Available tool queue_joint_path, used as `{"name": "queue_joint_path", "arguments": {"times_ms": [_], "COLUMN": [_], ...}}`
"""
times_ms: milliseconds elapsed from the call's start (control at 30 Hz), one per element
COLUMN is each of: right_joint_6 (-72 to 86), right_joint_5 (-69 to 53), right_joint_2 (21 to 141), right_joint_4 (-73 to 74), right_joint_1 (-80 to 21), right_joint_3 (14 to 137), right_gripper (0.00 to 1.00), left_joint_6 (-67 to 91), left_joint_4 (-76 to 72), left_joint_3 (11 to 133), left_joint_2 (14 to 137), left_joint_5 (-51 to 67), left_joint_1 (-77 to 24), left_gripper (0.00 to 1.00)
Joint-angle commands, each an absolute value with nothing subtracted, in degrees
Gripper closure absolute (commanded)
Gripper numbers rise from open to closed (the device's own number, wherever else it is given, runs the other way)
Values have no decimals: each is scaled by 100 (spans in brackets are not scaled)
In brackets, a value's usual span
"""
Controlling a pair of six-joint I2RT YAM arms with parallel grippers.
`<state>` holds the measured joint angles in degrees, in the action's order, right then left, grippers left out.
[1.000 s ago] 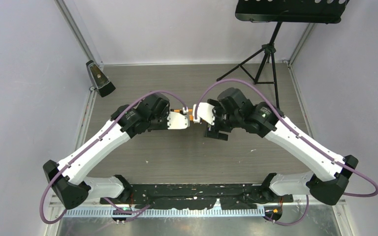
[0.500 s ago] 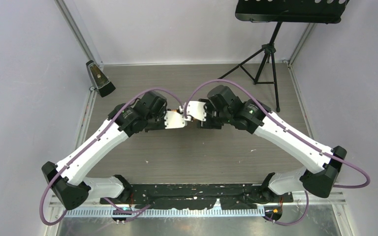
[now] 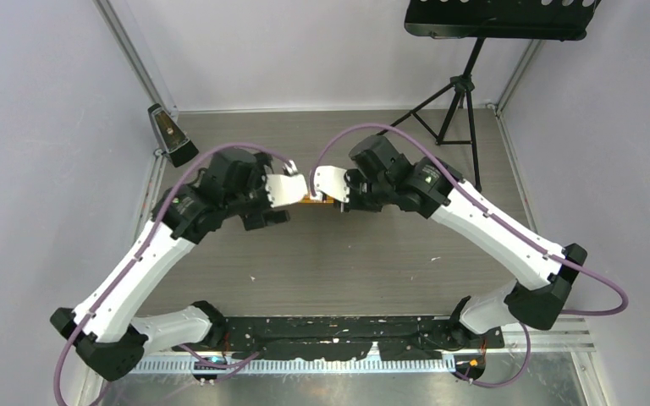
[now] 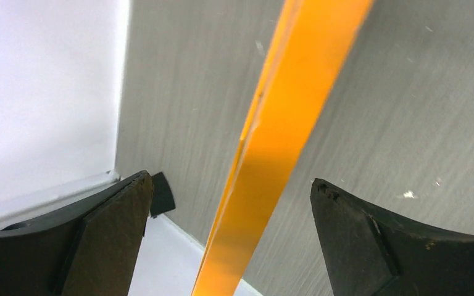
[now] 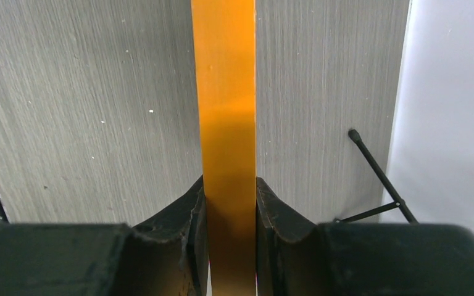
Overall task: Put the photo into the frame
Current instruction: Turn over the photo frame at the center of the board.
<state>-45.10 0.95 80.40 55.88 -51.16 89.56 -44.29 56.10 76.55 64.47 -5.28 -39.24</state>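
Note:
I will next turn my right gripper to tip the edge-on frame flat, bring it down onto the grey table and let go of the frame's edge, because the table is below it.
The orange frame (image 5: 225, 92) is held edge-on above the grey table, so only a thin orange strip (image 3: 320, 200) shows between the two wrists in the top view. My right gripper (image 5: 228, 188) is shut on that edge, both pads pressed against its sides. My left gripper (image 4: 231, 185) stands open, and the frame's edge (image 4: 284, 123) runs slanted through the gap without touching either finger. In the top view the left gripper (image 3: 292, 189) and right gripper (image 3: 322, 183) face each other at mid table. The photo is out of view.
A black tripod stand (image 3: 459, 89) rises at the back right, with one leg (image 5: 376, 169) close to the frame in the right wrist view. A small black wedge-shaped object (image 3: 172, 135) sits at the back left corner. Pale walls enclose the table (image 3: 347, 262).
My left gripper has opened, let go of the frame and drawn back to the left. My right gripper has moved left and closed on the frame's edge.

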Motion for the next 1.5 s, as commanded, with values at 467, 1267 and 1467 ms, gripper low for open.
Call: {"name": "queue_joint_path", "arguments": {"times_ms": [467,1267,1467], "right_joint_6": [-1150,2864,3893], "right_joint_5": [-2266,-3806,-4052], "right_joint_2": [9218,8060,8590], "right_joint_4": [6283,312,-2167], "right_joint_1": [-3273,-1476,-1372], "right_joint_3": [12245,5572,4331], "right_gripper": [94,94,91], "left_joint_6": [-3128,-2662,-2645], "left_joint_4": [4680,4210,4225], "left_joint_3": [8488,7216,7044], "left_joint_2": [5217,5304,5391], "left_joint_5": [-203,318,421], "left_joint_1": [-2610,-2610,-2613], "left_gripper": [0,0,0]}}
